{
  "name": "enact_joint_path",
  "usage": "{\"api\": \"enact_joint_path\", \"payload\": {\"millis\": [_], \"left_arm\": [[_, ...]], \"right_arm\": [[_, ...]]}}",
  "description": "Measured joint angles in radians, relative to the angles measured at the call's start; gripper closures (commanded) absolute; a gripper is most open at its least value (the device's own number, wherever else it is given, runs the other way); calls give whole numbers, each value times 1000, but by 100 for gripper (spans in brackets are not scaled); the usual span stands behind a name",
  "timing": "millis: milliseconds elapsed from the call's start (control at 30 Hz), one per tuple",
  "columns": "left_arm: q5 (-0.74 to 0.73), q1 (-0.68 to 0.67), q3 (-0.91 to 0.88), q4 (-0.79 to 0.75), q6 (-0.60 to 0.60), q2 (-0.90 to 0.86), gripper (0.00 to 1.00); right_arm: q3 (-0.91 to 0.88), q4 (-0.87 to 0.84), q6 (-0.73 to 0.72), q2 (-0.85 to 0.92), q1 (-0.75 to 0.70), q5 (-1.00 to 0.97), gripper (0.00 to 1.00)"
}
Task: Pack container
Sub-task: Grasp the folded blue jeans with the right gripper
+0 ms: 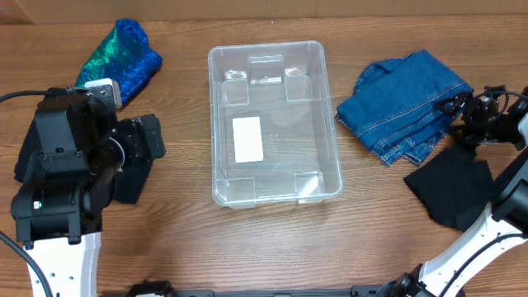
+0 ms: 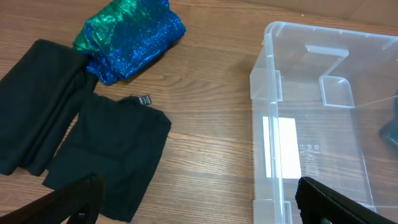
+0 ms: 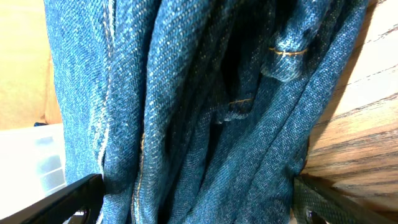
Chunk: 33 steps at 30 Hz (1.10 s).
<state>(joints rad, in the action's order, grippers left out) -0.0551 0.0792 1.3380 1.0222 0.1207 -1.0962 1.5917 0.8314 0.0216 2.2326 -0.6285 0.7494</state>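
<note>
Next, my right gripper pushes toward the container (image 1: 268, 47), deeper over the fold of the jeans, and closes, since the fold already sits between the open fingers.
The clear container (image 1: 268, 47) stands in the middle of the table, empty, with a white label on its bottom. It also shows in the left wrist view (image 2: 261, 81). Folded blue jeans (image 1: 404, 103) lie to its right. My right gripper (image 1: 458, 111) is open, with a fold of the jeans (image 3: 199, 112) between its fingers (image 3: 196, 199). My left gripper (image 1: 155, 140) is open and empty (image 2: 199, 199), above bare table between a black cloth (image 2: 106, 149) and the container's left wall.
A blue-green sequined fabric (image 1: 124, 51) lies at the back left and shows in the left wrist view (image 2: 130, 37). A second black cloth (image 2: 37, 106) lies left of the first. Another black cloth (image 1: 450, 186) lies in front of the jeans.
</note>
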Motion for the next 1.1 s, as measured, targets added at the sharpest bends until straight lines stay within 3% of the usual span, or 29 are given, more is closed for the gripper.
{"api": "enact_joint_path", "payload": {"millis": [167, 433, 567, 733, 900, 1100], "left_arm": [[0, 0, 0, 0, 0, 0, 0], [3, 0, 0, 0, 0, 0, 0], [3, 0, 0, 0, 0, 0, 0], [3, 0, 0, 0, 0, 0, 0], [3, 0, 0, 0, 0, 0, 0], [3, 0, 0, 0, 0, 0, 0]], "right_arm": [[0, -41, -21, 3, 17, 2, 0], [7, -178, -111, 9, 182, -72, 2], [19, -222, -194, 29, 237, -77, 22], [27, -228, -243, 50, 235, -74, 38], [26, -229, -259, 60, 236, -82, 71], [26, -229, -279, 69, 237, -74, 76]]}}
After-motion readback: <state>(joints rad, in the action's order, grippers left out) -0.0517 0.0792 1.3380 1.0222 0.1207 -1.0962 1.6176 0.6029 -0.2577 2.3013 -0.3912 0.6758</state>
